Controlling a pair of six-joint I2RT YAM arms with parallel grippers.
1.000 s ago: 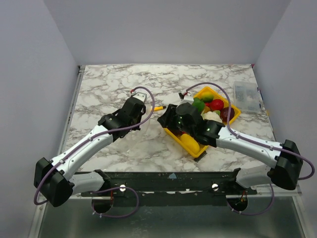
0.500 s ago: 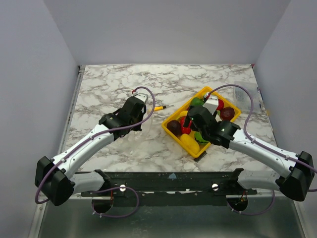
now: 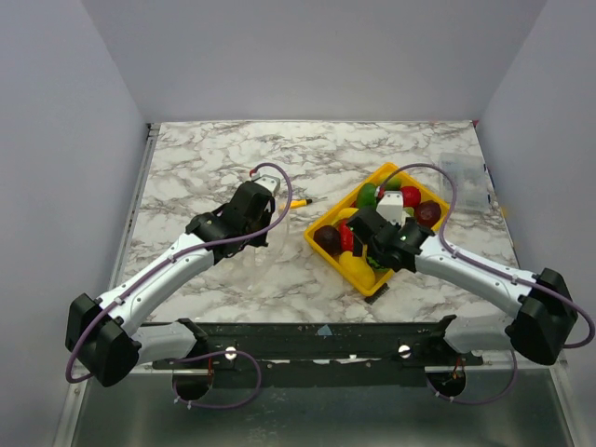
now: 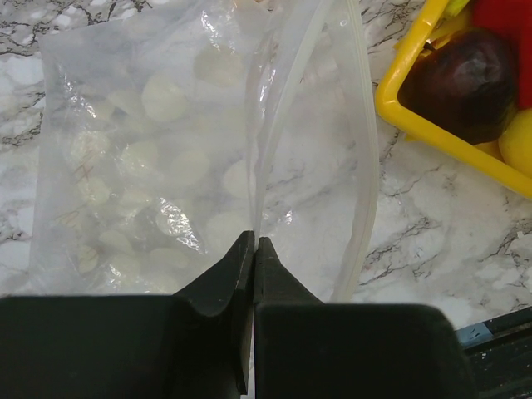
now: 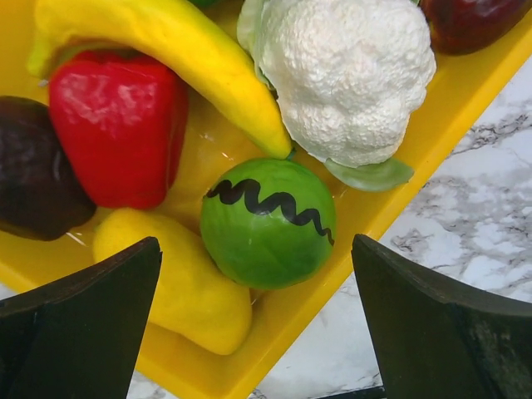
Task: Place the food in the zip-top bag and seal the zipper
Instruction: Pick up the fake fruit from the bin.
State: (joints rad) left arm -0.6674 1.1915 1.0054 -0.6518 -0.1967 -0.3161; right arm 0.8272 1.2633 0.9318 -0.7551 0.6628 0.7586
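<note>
My right gripper lowers its open fingers around the green ball [image 3: 377, 264] [image 5: 268, 224] next and closes on its sides. The ball lies below, narrower than the gap between them.
The zip-top bag [image 4: 158, 158], clear with pale dots, lies flat on the marble with nothing in it. My left gripper [image 4: 253, 243] [image 3: 264, 226] is shut on the upper edge of its mouth, while the zipper strip [image 4: 367, 141] curves along the right side. The food fills a yellow tray [image 5: 432, 141] [image 3: 389, 169]: a banana [image 5: 183, 41], a red pepper [image 5: 112, 125], a cauliflower [image 5: 341, 66], a dark purple piece [image 5: 33, 179], a yellow fruit [image 5: 179, 287] and a green ball with a black squiggle [image 5: 268, 220]. My right gripper [image 5: 256, 249] [image 3: 371, 244] hangs open over the green ball, touching nothing.
A small yellow stick with a dark tip [image 3: 298, 201] lies between the bag and the tray. A small clear plastic box [image 3: 466, 177] stands near the table's right edge. The tray's corner [image 4: 399, 91] sits close to the bag's mouth.
My right gripper has moved from the tray's left end to over its middle and opened wide. The left gripper has kept its pinch on the bag.
</note>
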